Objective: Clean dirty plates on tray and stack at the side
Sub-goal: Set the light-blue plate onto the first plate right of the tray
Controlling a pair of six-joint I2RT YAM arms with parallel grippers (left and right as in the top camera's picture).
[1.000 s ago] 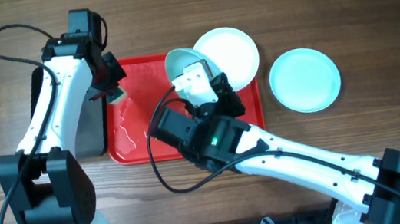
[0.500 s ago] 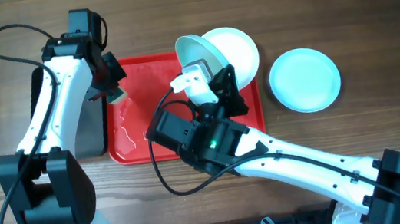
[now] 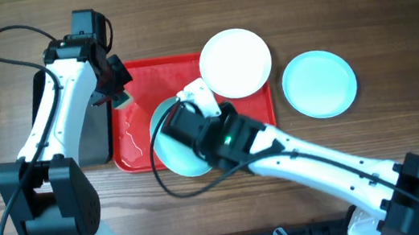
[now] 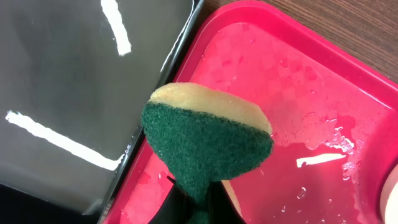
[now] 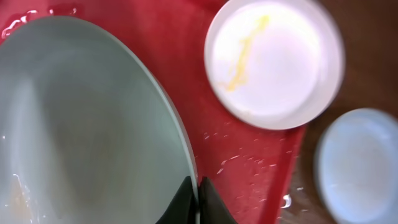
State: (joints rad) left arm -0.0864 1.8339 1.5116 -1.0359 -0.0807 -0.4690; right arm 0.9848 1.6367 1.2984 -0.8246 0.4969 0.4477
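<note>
The plate in my right gripper goes up and toward the right in the overhead view next, then down onto a second turquoise plate [image 3: 319, 84] [image 5: 362, 167] beside the tray.
The red tray [image 3: 137, 135] lies wet at the table's middle. My right gripper [image 5: 198, 194] is shut on the rim of a pale turquoise plate [image 5: 87, 124], which it holds over the tray's near half; in the overhead view this plate [image 3: 170, 153] pokes out from under the arm. A white plate [image 3: 236, 63] with a yellow smear [image 5: 245, 46] sits on the tray's far right corner. A second turquoise plate [image 3: 319, 83] lies on the table right of the tray. My left gripper [image 4: 194, 208] is shut on a green and yellow sponge [image 4: 208, 140] above the tray's far left corner.
A black tray [image 3: 98, 136] lies against the red tray's left side and also shows in the left wrist view [image 4: 68, 93]. Water drops cover the red tray's floor [image 4: 305, 130]. Bare wooden table surrounds the trays.
My right gripper has carried the turquoise plate from beside the white plate toward the tray's near left, turning it from tilted to nearly flat. The left arm has not moved.
</note>
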